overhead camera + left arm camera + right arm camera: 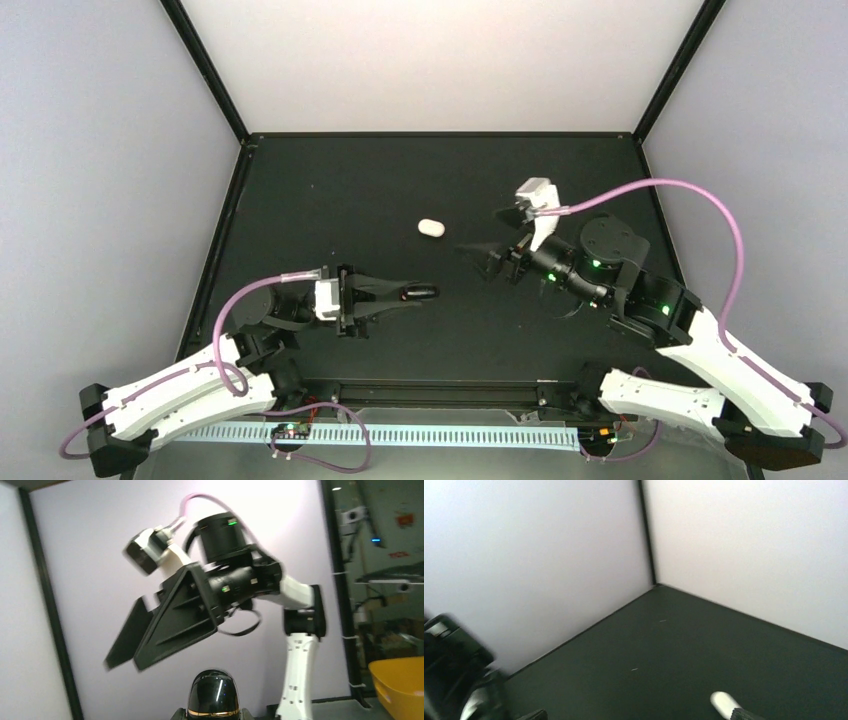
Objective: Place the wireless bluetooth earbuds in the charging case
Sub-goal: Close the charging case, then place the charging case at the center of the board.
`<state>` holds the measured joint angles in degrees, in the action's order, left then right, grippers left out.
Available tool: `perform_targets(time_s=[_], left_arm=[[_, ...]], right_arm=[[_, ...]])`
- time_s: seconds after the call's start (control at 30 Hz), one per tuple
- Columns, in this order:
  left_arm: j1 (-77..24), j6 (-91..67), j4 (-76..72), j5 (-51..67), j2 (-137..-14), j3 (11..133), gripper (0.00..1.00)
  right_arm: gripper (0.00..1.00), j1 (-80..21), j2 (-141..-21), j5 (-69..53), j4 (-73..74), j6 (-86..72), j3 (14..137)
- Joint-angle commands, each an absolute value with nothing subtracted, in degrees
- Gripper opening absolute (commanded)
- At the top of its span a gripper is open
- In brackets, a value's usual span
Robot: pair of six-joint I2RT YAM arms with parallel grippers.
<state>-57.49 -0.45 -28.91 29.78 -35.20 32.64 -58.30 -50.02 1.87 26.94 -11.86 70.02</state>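
The tabletop near the charging case (430, 228) is bare. My left gripper should tilt its fingers down next and lower the glossy black object there to release it.
The charging case (430, 228) is a small white oval lying shut on the black table at mid-centre. It also shows at the bottom of the right wrist view (723, 702). My left gripper (424, 294) is raised well above the table, near of the case. It is shut on a glossy black rounded object with a gold band (213, 692), dark in the top view too (421, 293). My right gripper (482, 232) is open and empty, raised just right of the case, and the left wrist view shows it (150, 640) too. No earbuds are in view.
White enclosure walls with black corner posts (205, 70) ring the black table (340, 190). The left arm shows blurred at the left edge of the right wrist view (454, 675). A yellow bin (400, 682) stands outside the cell.
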Motion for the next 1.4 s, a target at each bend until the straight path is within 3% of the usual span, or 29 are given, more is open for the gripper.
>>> perform_targets(time_s=[0.0, 0.27, 0.6, 0.83, 1.2, 1.37], left_arm=[[-57.31, -5.68, -24.93, 15.10, -38.36, 33.92, 0.02], [-54.80, -21.58, -6.51, -2.01, -53.94, 41.61, 0.02], [-48.04, -35.34, -0.72, -2.70, -72.30, 42.95, 0.02], [-44.24, -38.06, -2.04, 7.31, -86.86, 46.59, 0.02], [-42.08, -41.40, -3.08, 9.18, -96.67, 49.59, 0.02], [-41.95, -41.82, -2.22, 8.87, -97.65, 48.70, 0.32]], right_arm=[[0.96, -58.45, -48.01, 26.88, 27.97, -15.50, 67.34], [0.96, -58.43, -43.08, 31.67, 27.69, -24.42, 53.11], [0.96, -58.45, -38.76, 29.72, 29.04, -27.70, 43.89], [0.96, -58.43, -39.06, 26.97, 28.60, -27.68, 43.01], [0.96, -58.44, -39.51, 27.20, 30.73, -27.14, 44.57], [0.96, -58.45, -39.31, 28.14, 31.55, -26.44, 45.29]])
